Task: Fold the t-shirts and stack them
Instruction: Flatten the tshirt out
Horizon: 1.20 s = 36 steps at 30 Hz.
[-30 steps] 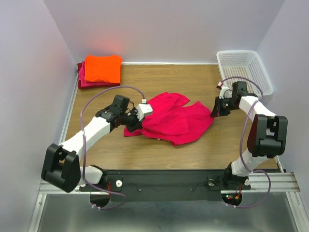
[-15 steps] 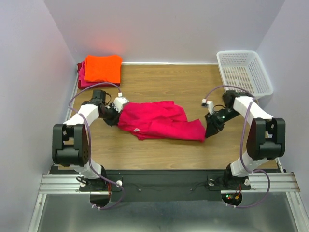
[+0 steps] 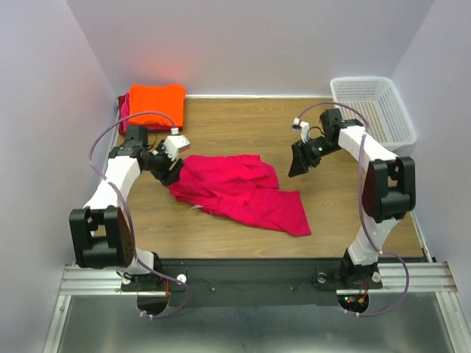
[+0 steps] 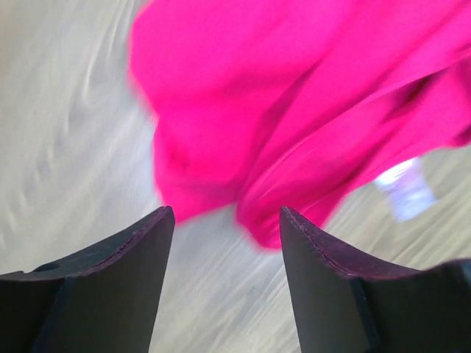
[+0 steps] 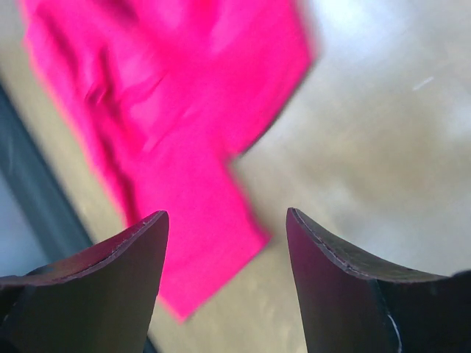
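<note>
The robot's right gripper should next go down and across toward the shirt, onto the tip of the shirt's far corner toward the basket, because that corner sticks out onto bare wood.
The magenta-pink t-shirt (image 3: pixel 239 193) lies loose and rumpled, unfolded, on the wooden table, stretched from centre-left to the near right. My left gripper (image 3: pixel 169 171) hovers open at the shirt's left edge; in the left wrist view its gripper (image 4: pixel 224 220) has only bare wood between the fingers, with the shirt (image 4: pixel 294 110) just beyond. My right gripper (image 3: pixel 299 163) is open, apart from the cloth, above the table to the shirt's right; its wrist view shows the gripper (image 5: pixel 227 220) holding nothing over the shirt (image 5: pixel 162 110). A folded orange t-shirt (image 3: pixel 156 103) lies on a darker red one (image 3: pixel 124 112) at the far left corner.
A white mesh basket (image 3: pixel 372 110) stands at the far right corner. A white label (image 4: pixel 403 187) sticks out of the shirt's edge. Grey walls close the table on the left, far and right sides. The black rail with the arm bases (image 3: pixel 250 273) runs along the near edge.
Both grippers have opened and let go of the magenta-pink shirt, which now lies on the table. The left gripper drew back to the far left; the right one moved toward the far side.
</note>
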Available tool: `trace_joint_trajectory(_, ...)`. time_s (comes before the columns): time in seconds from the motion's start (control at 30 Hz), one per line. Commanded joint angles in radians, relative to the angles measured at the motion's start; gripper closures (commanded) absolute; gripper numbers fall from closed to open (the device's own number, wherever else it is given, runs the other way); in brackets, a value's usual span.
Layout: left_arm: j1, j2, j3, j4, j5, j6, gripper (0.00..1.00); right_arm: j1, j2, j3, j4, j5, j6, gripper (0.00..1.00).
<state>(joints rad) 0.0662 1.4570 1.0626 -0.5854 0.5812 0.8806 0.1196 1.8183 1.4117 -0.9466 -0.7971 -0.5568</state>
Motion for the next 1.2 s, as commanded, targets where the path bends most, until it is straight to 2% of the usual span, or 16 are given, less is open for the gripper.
trace_joint_trajectory(0.0,-0.197,-0.125,-0.044,0.037,0.022,-0.061,0.28,0.026,0.129,0.097,0.279,0.022,0.285,0.29)
trace_joint_trajectory(0.27,-0.432,-0.132,-0.162,0.183,-0.044,-0.169,0.27,0.104,0.269,0.135,0.370,0.116,0.416,0.27)
trace_joint_trajectory(0.33,-0.472,-0.127,-0.183,0.196,-0.049,-0.178,0.27,0.117,0.285,0.138,0.371,0.114,0.431,0.28)
trace_joint_trajectory(0.43,-0.564,-0.119,-0.207,0.225,-0.069,-0.186,0.26,0.140,0.308,0.132,0.373,0.098,0.440,0.35)
trace_joint_trajectory(0.53,-0.649,-0.094,-0.233,0.274,-0.093,-0.207,0.23,0.143,0.322,0.124,0.371,0.075,0.460,0.57)
trace_joint_trajectory(0.57,-0.684,-0.081,-0.240,0.298,-0.106,-0.212,0.23,0.141,0.314,0.116,0.371,0.084,0.465,0.72)
trace_joint_trajectory(0.67,-0.712,-0.024,-0.251,0.325,-0.130,-0.206,0.23,0.138,0.283,0.102,0.371,0.104,0.462,0.94)
trace_joint_trajectory(0.7,-0.717,-0.014,-0.251,0.322,-0.133,-0.192,0.26,0.129,0.267,0.092,0.370,0.114,0.462,0.99)
trace_joint_trajectory(0.77,-0.718,-0.003,-0.253,0.308,-0.141,-0.174,0.38,0.112,0.212,0.081,0.370,0.137,0.457,1.00)
trace_joint_trajectory(0.8,-0.718,-0.007,-0.254,0.294,-0.155,-0.166,0.56,0.086,0.193,0.072,0.370,0.145,0.456,0.99)
trace_joint_trajectory(0.87,-0.715,-0.053,-0.266,0.259,-0.168,-0.126,0.79,0.057,0.133,0.049,0.367,0.180,0.452,0.99)
trace_joint_trajectory(0.9,-0.712,-0.079,-0.276,0.218,-0.173,-0.103,1.00,0.020,0.113,0.040,0.365,0.191,0.452,0.99)
trace_joint_trajectory(1.07,-0.683,-0.295,-0.343,0.014,-0.210,0.068,1.00,-0.087,0.017,-0.022,0.323,0.286,0.396,0.99)
trace_joint_trajectory(1.17,-0.681,-0.389,-0.380,-0.056,-0.253,0.156,1.00,-0.109,-0.014,-0.057,0.281,0.335,0.359,0.99)
